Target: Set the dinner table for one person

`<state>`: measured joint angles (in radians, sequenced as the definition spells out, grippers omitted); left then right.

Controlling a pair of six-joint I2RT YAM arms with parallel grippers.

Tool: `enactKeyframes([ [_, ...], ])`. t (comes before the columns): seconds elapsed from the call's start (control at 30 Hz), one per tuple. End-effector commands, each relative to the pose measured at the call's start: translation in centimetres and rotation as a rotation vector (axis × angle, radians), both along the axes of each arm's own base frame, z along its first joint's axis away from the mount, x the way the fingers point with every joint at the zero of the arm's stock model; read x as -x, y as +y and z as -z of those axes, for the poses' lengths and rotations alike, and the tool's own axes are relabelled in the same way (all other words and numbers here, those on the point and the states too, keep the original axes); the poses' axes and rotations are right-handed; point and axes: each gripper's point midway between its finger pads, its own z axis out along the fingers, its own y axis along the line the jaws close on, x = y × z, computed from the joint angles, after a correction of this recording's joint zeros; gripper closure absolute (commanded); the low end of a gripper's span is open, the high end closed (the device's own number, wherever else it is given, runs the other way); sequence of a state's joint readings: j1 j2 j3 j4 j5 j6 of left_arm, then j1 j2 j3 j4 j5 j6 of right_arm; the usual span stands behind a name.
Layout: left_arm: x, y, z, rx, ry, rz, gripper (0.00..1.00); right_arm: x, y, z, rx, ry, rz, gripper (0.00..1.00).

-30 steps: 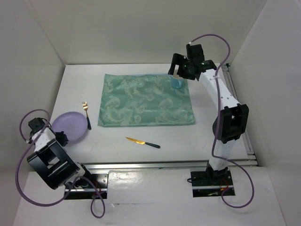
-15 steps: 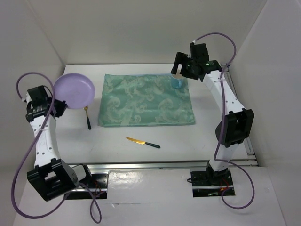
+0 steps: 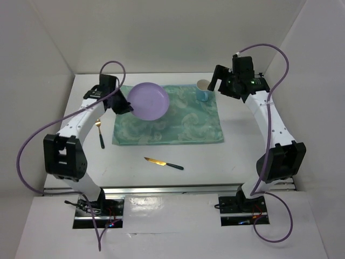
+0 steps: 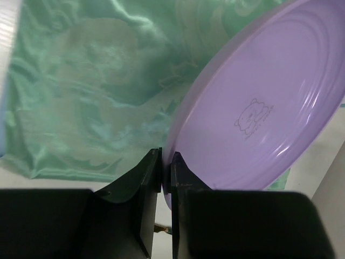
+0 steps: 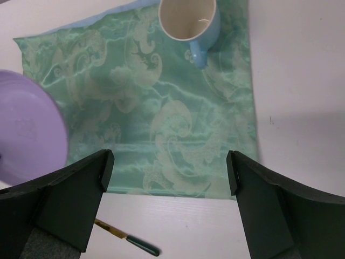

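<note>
The placemat's clear middle (image 3: 169,115) is below my left gripper and to its right in the top view. I will move the plate there, lower it and let go.
My left gripper (image 3: 123,106) is shut on the rim of a purple plate (image 3: 149,100) and holds it tilted above the left part of the teal placemat (image 3: 183,124); the left wrist view shows the plate (image 4: 259,113) pinched between my fingers (image 4: 141,183). A blue cup (image 3: 202,90) stands upright on the placemat's far right corner, also in the right wrist view (image 5: 190,21). My right gripper (image 3: 222,82) is open and empty, raised just right of the cup. A gold knife with a dark handle (image 3: 163,163) lies on the white dinner table (image 3: 237,156) in front of the placemat. A gold fork (image 3: 99,130) lies left of the placemat.
A silver rail (image 3: 178,189) runs along the table's near edge. White walls enclose the table on the left, back and right. The right wrist view shows the knife (image 5: 129,240) below the placemat's near edge (image 5: 178,191).
My left arm has carried the plate from the far left of the table to above the placemat. My right gripper has drawn back to the right.
</note>
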<state>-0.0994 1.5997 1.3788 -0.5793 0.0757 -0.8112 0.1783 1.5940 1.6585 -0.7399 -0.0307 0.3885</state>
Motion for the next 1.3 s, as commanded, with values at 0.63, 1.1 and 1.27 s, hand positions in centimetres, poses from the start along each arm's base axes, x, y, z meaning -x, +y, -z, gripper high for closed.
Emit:
enactKeyframes([
  [0.63, -8.8, -10.0, 9.1, 0.142, 0.138, 0.198, 1.0, 2.3, -2.4, 0.6, 0.026, 0.031, 0.041, 0.01],
  [1.1, -7.1, -10.3, 12.1, 0.07, 0.227, 0.175, 1.0, 2.2, -2.6, 1.3, 0.023, 0.05, 0.043, 0.01],
  [1.27, -5.9, -10.2, 12.5, 0.027, 0.251, 0.158, 0.55, 2.1, -2.4, 1.2, 0.016, 0.042, 0.036, 0.01],
])
